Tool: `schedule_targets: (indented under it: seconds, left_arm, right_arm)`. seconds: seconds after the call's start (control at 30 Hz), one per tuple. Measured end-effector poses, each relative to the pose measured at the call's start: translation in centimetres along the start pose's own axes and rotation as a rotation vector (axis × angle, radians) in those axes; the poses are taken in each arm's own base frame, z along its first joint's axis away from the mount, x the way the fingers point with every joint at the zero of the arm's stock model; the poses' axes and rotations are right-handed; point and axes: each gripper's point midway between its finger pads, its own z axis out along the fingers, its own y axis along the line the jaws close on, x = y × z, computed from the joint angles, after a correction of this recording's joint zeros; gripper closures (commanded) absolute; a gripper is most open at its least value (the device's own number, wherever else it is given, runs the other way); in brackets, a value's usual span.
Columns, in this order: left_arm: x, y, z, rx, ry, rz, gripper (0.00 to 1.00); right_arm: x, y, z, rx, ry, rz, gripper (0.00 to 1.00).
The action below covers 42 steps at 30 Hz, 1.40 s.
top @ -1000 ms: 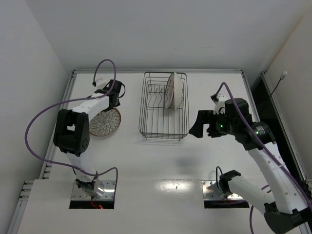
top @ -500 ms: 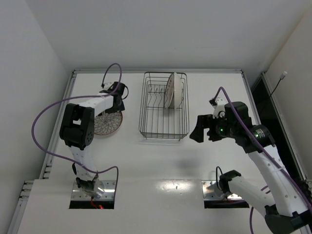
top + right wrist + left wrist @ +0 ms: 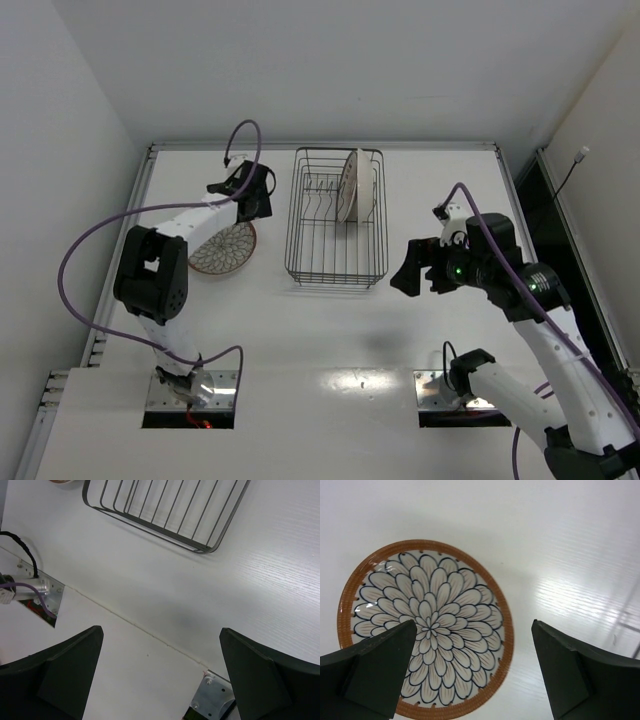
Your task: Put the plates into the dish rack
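Note:
The plate's rim on the side facing the dish rack already lies between my left gripper's open fingers, so the gripper lowers to it next.
A round plate (image 3: 222, 248) with a brown-orange rim and petal motif lies flat on the table left of the dish rack (image 3: 296, 230). It fills only the left part of the left wrist view (image 3: 427, 627). My left gripper (image 3: 252, 193) hovers open and empty above the plate's far right edge; in its own view (image 3: 474, 625) the jaws stand wide apart. White plates (image 3: 350, 185) stand on edge in the rack's far right part; they look like two close together. My right gripper (image 3: 408, 268) is open and empty, right of the rack's near corner (image 3: 200, 540).
The table's back wall edge (image 3: 320, 146) runs just behind the rack. The arm base plates (image 3: 445, 392) sit at the near edge; one shows in the right wrist view (image 3: 215, 695), as does the left base with its purple cable (image 3: 30, 587).
My left gripper has shifted a little right and its elbow has swung, staying over the flat plate. My right gripper has drifted slightly nearer. Both stay open.

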Motion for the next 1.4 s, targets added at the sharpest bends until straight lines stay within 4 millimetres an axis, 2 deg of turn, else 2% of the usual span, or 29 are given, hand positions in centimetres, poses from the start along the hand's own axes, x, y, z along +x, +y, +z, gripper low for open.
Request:
schedule_targets:
  seconds: [0.13,0.27,0.47,0.63,0.77,0.8,0.9,0.93,0.97,1.0,1.1,1.17,1.23,1.4]
  left_arm:
    - [0.2,-1.7,-0.8,0.036,-0.014,0.055,0.01]
    - [1.8,-2.8,0.5,0.024,0.031,0.121,0.01]
    - [5.6,-2.3,3.6,-0.056,0.134,0.21,0.01]
    - [5.2,-2.4,4.0,-0.072,0.128,0.227,0.03]
    - [5.0,-2.4,4.3,-0.086,0.12,0.231,0.22]
    - [5.0,-2.4,4.4,-0.089,0.121,0.234,0.3]
    - [4.9,-2.5,4.7,-0.096,0.117,0.248,0.4]
    - [4.9,-2.5,4.8,-0.098,0.115,0.253,0.49]
    - [4.9,-2.5,4.8,-0.099,0.113,0.252,0.55]
    - [5.0,-2.4,4.9,-0.101,0.115,0.26,0.66]
    - [5.5,-2.1,5.2,-0.117,0.122,0.276,0.87]
    - [5.6,-1.1,5.1,-0.168,0.123,0.323,1.0]
    - [5.3,0.3,4.8,-0.232,0.115,0.379,1.0]
    - [5.2,0.6,4.8,-0.237,0.119,0.39,1.0]
  right_arm:
    - [0.1,0.0,0.1,-0.003,-0.007,-0.002,0.0]
    - [0.5,-0.2,0.6,-0.006,0.002,0.002,0.0]
    - [0.8,-0.3,0.8,-0.007,0.011,0.009,0.0]
    - [0.8,-0.4,0.9,-0.005,0.014,0.009,0.0]
    - [0.9,-0.4,0.9,-0.002,0.019,0.011,0.0]
    - [0.9,-0.4,0.9,0.0,0.023,0.012,0.0]
    - [0.8,-0.5,0.8,0.005,0.023,0.009,0.0]
    - [0.7,-0.5,0.8,0.008,0.022,0.007,0.0]
    - [0.7,-0.5,0.7,0.008,0.02,0.005,0.0]
    - [0.7,-0.5,0.6,0.009,0.02,0.003,0.0]
    - [0.5,-0.5,0.4,0.018,0.019,-0.003,0.0]
    - [0.5,-0.6,0.2,0.025,0.018,-0.007,0.0]
    - [0.4,-0.7,0.1,0.033,0.016,-0.008,0.0]
    - [0.6,-0.9,0.0,0.045,0.024,-0.008,0.0]
